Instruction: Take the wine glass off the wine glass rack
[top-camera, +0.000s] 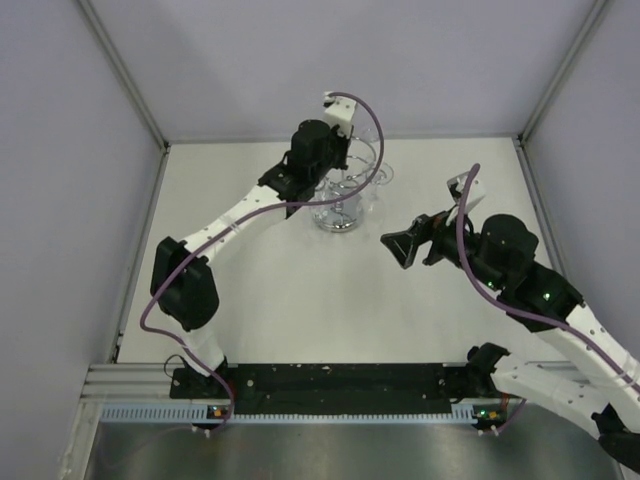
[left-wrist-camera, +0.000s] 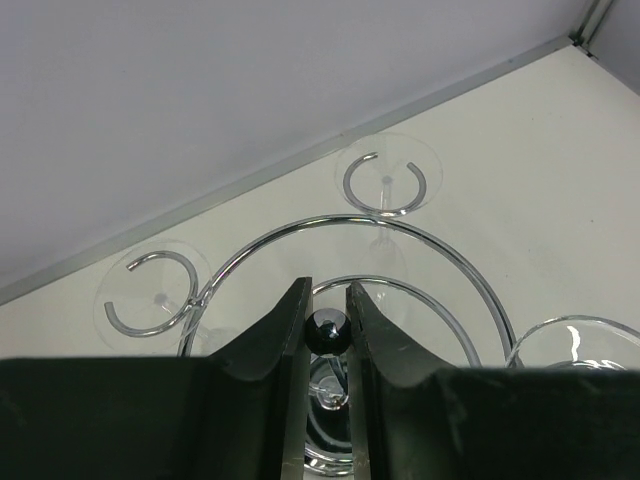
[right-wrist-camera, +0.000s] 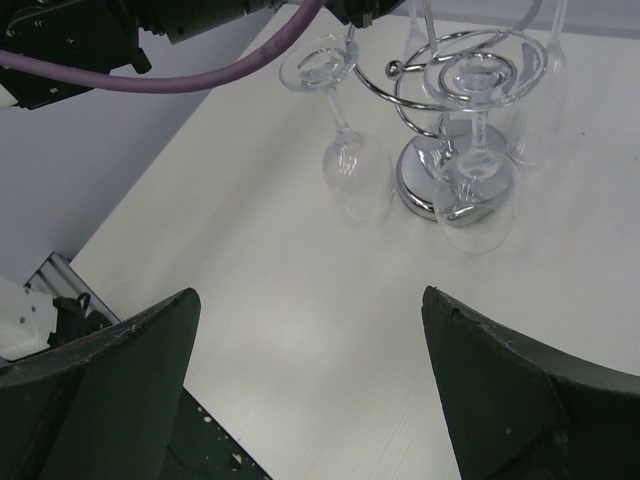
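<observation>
My left gripper will open over the post next and let go of the rack's silver ball (top-camera: 342, 165) (left-wrist-camera: 328, 331).
The chrome wine glass rack (top-camera: 352, 178) stands at the back middle of the table, its round mirrored base (right-wrist-camera: 425, 172) under a spiral of wire loops (left-wrist-camera: 400, 235). Clear wine glasses hang upside down from the loops: one at the left (right-wrist-camera: 347, 165), one at the front (right-wrist-camera: 478, 195), and more behind. Their round feet (left-wrist-camera: 390, 178) rest in the loops. My left gripper (left-wrist-camera: 328, 305) comes down from above, shut on the silver ball (left-wrist-camera: 327, 332) that tops the rack's post. My right gripper (right-wrist-camera: 310, 310) hovers open over bare table, in front and to the right of the rack, holding nothing.
Grey walls close in the table (top-camera: 260, 310) at the back and on both sides. The left arm's purple cable (right-wrist-camera: 200, 75) loops over the rack. The arm bases sit on a black rail (top-camera: 330, 385) at the near edge.
</observation>
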